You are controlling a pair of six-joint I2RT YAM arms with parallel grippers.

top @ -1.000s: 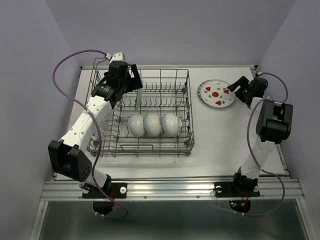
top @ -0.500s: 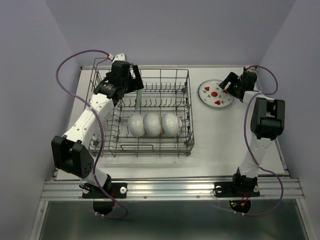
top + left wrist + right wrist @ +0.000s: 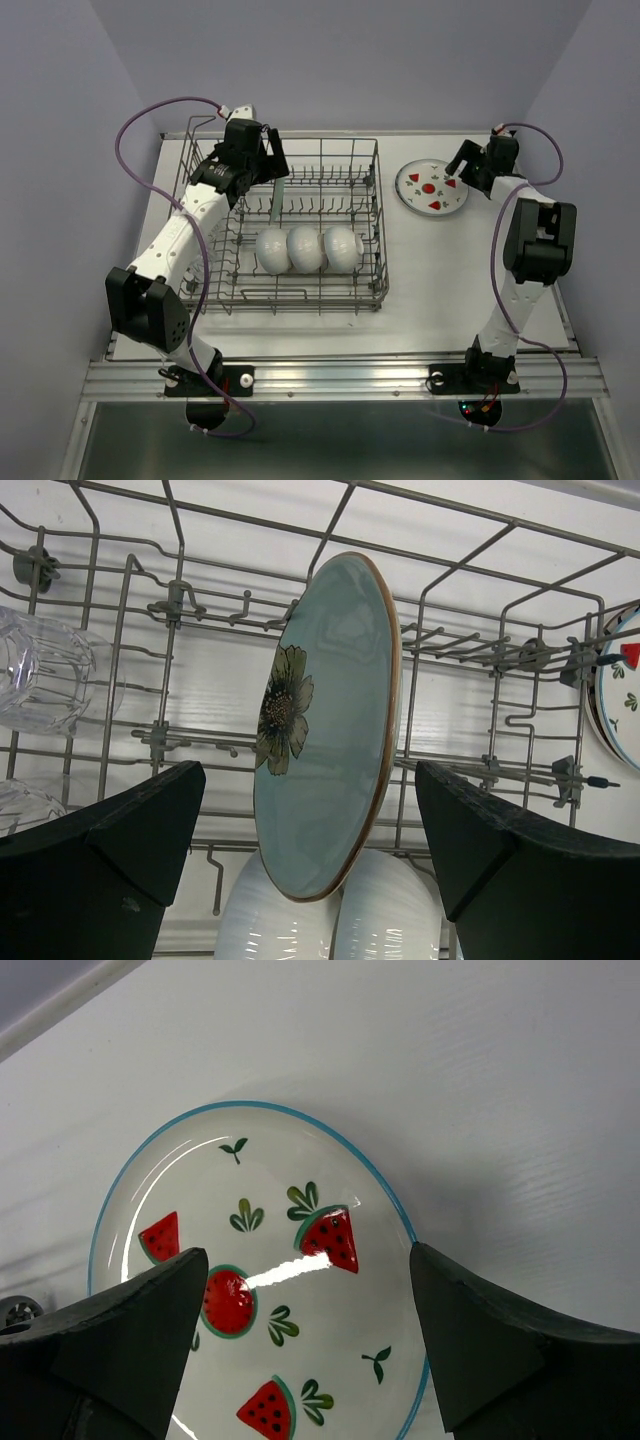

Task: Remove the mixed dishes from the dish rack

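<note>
I will lower my left gripper with its fingers on either side of the green plate's rim and close on it, since the plate stands on edge with its brown rim (image 3: 278,190) (image 3: 384,776) facing up.
The grey wire dish rack (image 3: 290,306) holds one pale green plate (image 3: 277,201) standing upright on edge, with three white bowls (image 3: 306,248) in a row in front of it. My left gripper (image 3: 262,158) is open above the rack's far side. In the left wrist view the green plate (image 3: 325,725) with its dark flower stands between and beyond my open gripper (image 3: 308,780), untouched. Clear glasses (image 3: 45,685) lie at the left and bowls (image 3: 300,920) below. My right gripper (image 3: 462,165) is open and empty above a watermelon-patterned plate (image 3: 260,1290).
The watermelon plate (image 3: 432,187) lies flat on the white table (image 3: 470,290) to the right of the rack, near the far edge. It also shows through the rack wires (image 3: 450,650) at the right of the left wrist view (image 3: 622,710). Purple walls enclose the table.
My right gripper has moved from the watermelon plate's right side toward the table's far edge; the plate stays put. My left gripper has barely moved over the rack.
</note>
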